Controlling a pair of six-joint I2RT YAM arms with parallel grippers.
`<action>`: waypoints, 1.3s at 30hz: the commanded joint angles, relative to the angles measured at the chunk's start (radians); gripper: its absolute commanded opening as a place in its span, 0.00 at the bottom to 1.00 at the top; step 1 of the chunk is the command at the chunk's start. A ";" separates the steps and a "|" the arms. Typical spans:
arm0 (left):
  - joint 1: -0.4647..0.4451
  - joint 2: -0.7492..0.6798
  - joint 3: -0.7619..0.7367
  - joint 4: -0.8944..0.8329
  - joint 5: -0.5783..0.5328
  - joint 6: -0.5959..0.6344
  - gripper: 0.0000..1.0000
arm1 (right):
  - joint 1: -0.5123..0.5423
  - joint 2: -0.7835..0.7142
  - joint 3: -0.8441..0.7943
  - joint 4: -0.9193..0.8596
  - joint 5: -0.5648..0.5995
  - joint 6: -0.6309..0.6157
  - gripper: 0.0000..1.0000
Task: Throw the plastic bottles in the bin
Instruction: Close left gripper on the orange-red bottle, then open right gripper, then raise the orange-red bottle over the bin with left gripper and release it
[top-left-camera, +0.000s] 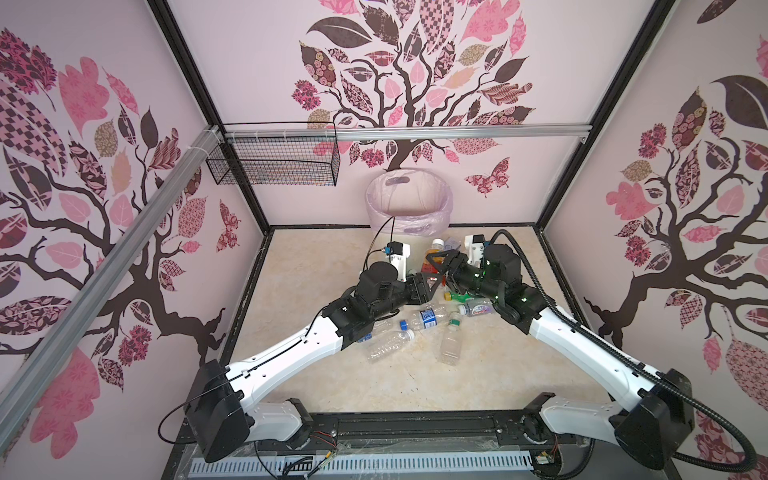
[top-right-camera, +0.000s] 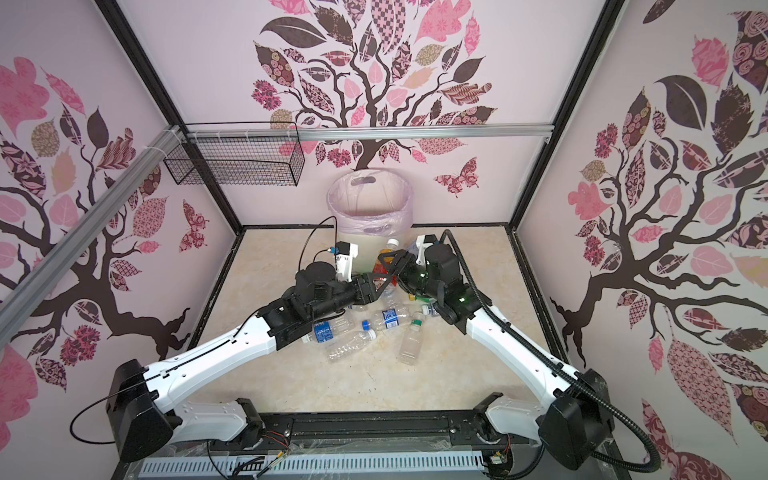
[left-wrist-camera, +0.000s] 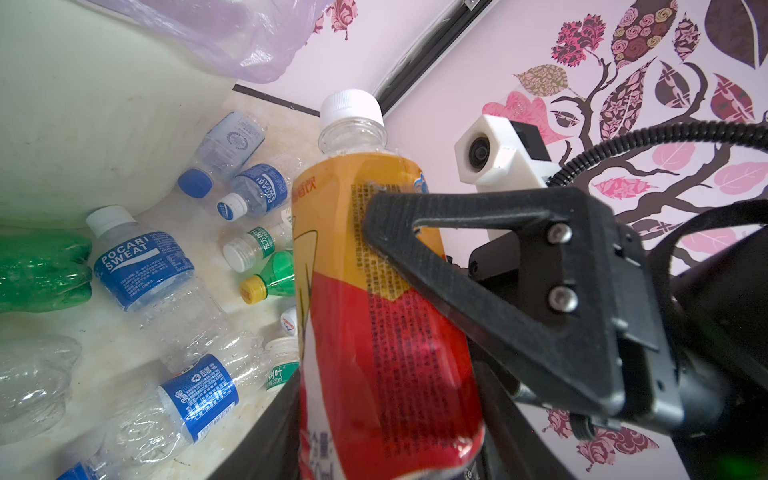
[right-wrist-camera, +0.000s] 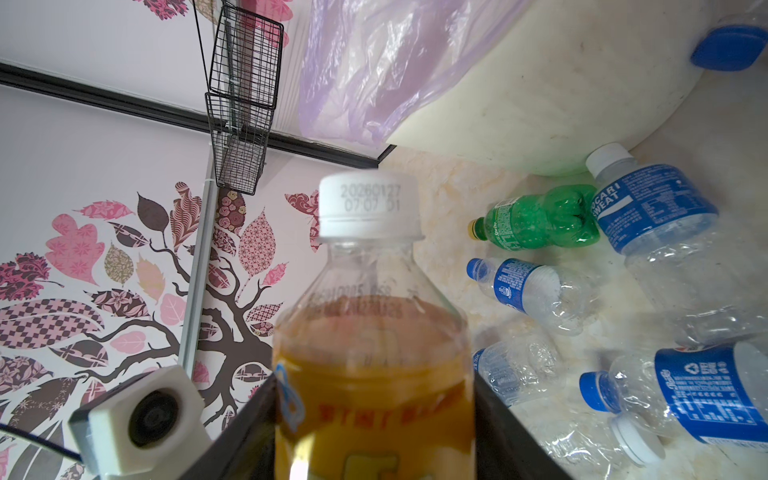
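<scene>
I need to move my left gripper up and outward over the bin's opening (top-left-camera: 409, 194) to release the bottle, since that opening is higher and farther outward than the bottle.
An orange-red labelled plastic bottle (top-left-camera: 433, 254) (top-right-camera: 384, 261) with a white cap stands upright just in front of the bin (top-left-camera: 376, 208) (top-right-camera: 360, 249), a cream tub lined with a pale pink bag. My left gripper (top-left-camera: 431, 280) (left-wrist-camera: 386, 449) is shut on its lower red part (left-wrist-camera: 374, 332). Higher up, my right gripper (top-left-camera: 439, 262) (right-wrist-camera: 374, 436) is shut on the orange part (right-wrist-camera: 374, 374), its fingers against both sides. Several more plastic bottles lie on the floor: clear ones with blue labels (top-left-camera: 428, 318) (left-wrist-camera: 137, 270) and a green one (right-wrist-camera: 540, 220).
A black wire mesh basket (top-left-camera: 274, 162) hangs on the back rail at the left. Patterned walls close in the floor on three sides. Clear bottles (top-left-camera: 388, 345) (top-left-camera: 451, 343) lie between the two arms. More bottles (left-wrist-camera: 232, 145) crowd the bin's base.
</scene>
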 joint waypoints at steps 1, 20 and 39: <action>0.005 -0.016 -0.026 0.011 -0.025 0.023 0.45 | 0.016 0.005 0.024 -0.006 -0.031 -0.018 0.67; 0.009 -0.103 -0.022 -0.172 -0.115 0.130 0.42 | -0.103 -0.009 0.102 -0.113 -0.034 -0.122 0.99; 0.168 0.101 0.621 -0.248 -0.295 0.584 0.41 | -0.118 0.012 0.323 -0.309 0.073 -0.516 1.00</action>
